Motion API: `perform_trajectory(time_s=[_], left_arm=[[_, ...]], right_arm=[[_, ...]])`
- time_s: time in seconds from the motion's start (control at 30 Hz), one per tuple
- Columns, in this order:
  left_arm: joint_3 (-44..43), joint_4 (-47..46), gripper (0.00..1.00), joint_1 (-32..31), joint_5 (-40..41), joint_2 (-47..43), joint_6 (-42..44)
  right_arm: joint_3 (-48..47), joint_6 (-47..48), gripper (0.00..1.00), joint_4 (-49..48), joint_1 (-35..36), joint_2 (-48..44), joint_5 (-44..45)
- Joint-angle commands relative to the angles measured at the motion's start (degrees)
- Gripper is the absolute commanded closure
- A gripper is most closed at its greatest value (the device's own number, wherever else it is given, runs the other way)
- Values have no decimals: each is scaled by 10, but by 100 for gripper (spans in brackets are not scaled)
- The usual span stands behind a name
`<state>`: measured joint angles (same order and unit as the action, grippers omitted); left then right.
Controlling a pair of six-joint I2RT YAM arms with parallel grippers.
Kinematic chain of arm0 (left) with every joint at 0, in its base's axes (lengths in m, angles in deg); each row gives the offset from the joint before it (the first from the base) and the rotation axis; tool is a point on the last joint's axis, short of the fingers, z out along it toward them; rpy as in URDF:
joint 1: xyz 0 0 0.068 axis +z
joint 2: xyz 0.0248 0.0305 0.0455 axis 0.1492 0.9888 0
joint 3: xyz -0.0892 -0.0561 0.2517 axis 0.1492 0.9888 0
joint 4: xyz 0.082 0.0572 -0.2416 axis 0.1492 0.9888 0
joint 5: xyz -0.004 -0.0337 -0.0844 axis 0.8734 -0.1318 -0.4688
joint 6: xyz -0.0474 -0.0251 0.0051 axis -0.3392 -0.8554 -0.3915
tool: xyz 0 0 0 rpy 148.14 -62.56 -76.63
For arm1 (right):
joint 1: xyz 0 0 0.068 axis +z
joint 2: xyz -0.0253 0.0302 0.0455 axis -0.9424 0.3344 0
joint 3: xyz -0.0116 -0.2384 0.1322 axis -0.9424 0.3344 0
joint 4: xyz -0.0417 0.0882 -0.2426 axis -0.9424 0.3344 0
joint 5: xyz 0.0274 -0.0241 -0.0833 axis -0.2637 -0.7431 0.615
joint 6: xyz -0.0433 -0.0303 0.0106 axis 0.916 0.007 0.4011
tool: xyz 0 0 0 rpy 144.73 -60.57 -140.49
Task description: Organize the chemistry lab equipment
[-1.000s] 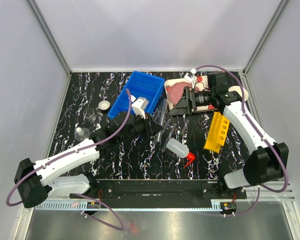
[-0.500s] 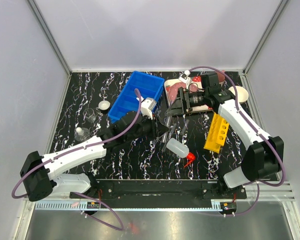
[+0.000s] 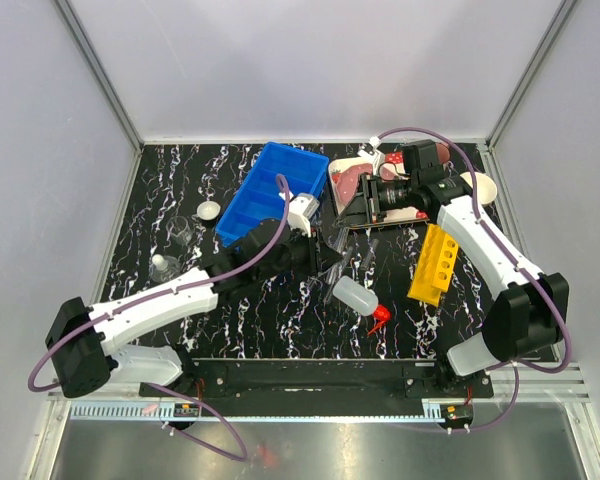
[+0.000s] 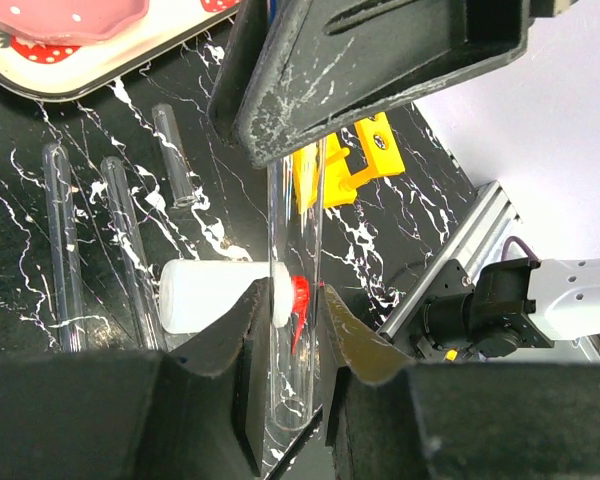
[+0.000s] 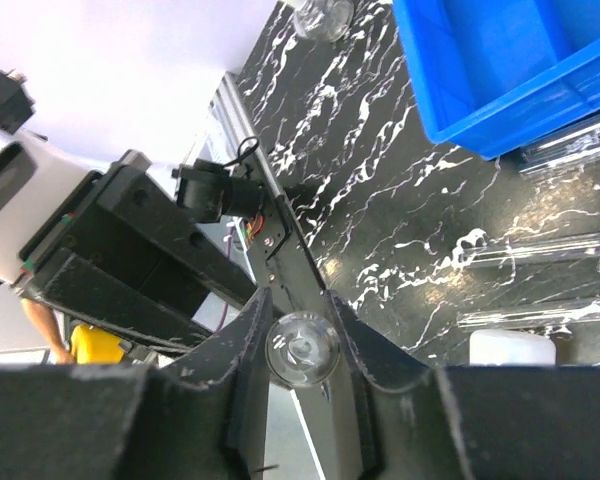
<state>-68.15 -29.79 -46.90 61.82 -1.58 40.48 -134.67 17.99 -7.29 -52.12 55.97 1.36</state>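
Note:
The empty yellow rack's far end [image 3: 437,233] lies below my right gripper, toward the right in the top view. The right gripper swings there next, lowers the tube and releases it.
A thin clear tube [image 4: 296,215] is clamped between the jaws of my left gripper [image 4: 290,296], above the middle of the table [image 3: 325,250]. The tube's far end sits in my right gripper [image 5: 300,312]; there its round end [image 5: 301,348] shows between the shut fingers. In the top view the right gripper [image 3: 348,216] meets the left one by the tray. Below lie the squeeze bottle [image 3: 355,296] with its red nozzle [image 3: 380,320], three loose tubes [image 4: 125,240] and the yellow rack [image 3: 435,263]. Two beakers [image 3: 182,232] and a tiny white dish [image 3: 210,210] stand at the left.
A blue bin [image 3: 275,190] sits at the back centre. The strawberry-print tray [image 3: 352,180] lies beside it, with a cream bowl [image 3: 483,187] at the back right. The arms' base rail [image 3: 310,375] runs along the near edge.
My right gripper has swung left toward the left gripper and shut on the tube's far end. The left arm has carried the tube a little to the right.

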Motion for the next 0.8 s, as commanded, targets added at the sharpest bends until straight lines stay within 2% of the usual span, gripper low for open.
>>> perform_trajectory(time_s=[0.0, 0.03, 0.1, 0.13, 0.17, 0.27, 0.3, 0.4, 0.5, 0.67, 0.77], left_arm=[[-22, -26, 90, -4, 11, -3, 7], [-20, -27, 87, -4, 12, -3, 6], [-19, -28, 64, -4, 13, -5, -1], [-17, -29, 58, -3, 14, -9, -3], [-14, -31, 46, -4, 15, -12, -3], [-12, -22, 29, -3, 18, -30, 5], [-13, -17, 19, -3, 18, -37, 17], [-9, 9, 7, -2, 38, -73, 55], [1, 46, 1, 11, 42, -118, 112], [19, 156, 1, 64, 41, -193, 200], [35, 215, 1, 78, 83, -214, 237]], right_arm=[[-15, 12, 74, -5, 5, -17, -3], [-13, 12, 76, -5, 5, -23, -3], [-10, 17, 79, -5, 5, -30, 1], [-9, 19, 80, -5, 3, -37, 4], [-8, 21, 80, -5, 0, -40, 4], [-5, 22, 81, -5, -23, -55, 4], [-2, 23, 82, -6, -32, -60, 4], [17, 31, 82, -11, -74, -84, 15], [42, 53, 81, -10, -130, -120, 44], [38, 133, 81, 24, -238, -161, 146], [30, 164, 80, 29, -276, -168, 216]])
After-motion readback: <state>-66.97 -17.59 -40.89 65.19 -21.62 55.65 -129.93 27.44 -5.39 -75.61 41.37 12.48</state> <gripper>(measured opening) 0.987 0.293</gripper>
